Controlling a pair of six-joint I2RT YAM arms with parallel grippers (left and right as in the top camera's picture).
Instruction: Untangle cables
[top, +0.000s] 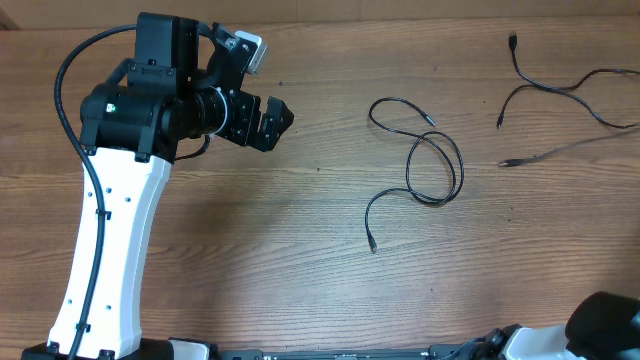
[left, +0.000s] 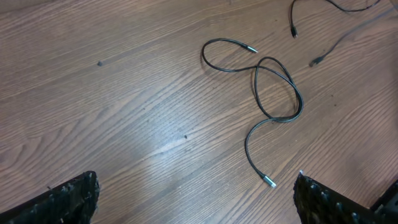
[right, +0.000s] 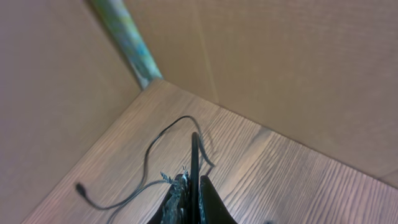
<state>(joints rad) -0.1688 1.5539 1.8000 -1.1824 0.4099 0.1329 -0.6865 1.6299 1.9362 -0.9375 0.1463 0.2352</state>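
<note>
Next, the right gripper moves down and outward toward the wood (right: 217, 169), then releases the black cable.
A thin black cable (top: 432, 152) lies in a loose loop on the wooden table right of centre, with small plugs at both ends. It also shows in the left wrist view (left: 277, 87), one plug (left: 268, 182) near my right finger. My left gripper (top: 272, 120) is open and empty (left: 196, 208), above the table to the left of that cable. Two more cables (top: 555, 90) lie at the far right and run off the edge. In the right wrist view, my right gripper (right: 190, 194) is shut on a black cable (right: 194, 155). It is out of the overhead view.
Brown cardboard walls (right: 280, 68) meet at a corner with a green taped seam (right: 127, 37) beyond the right gripper. Another cable with a plug (right: 81, 188) lies on the table there. The right arm's base (top: 605, 325) shows at bottom right.
</note>
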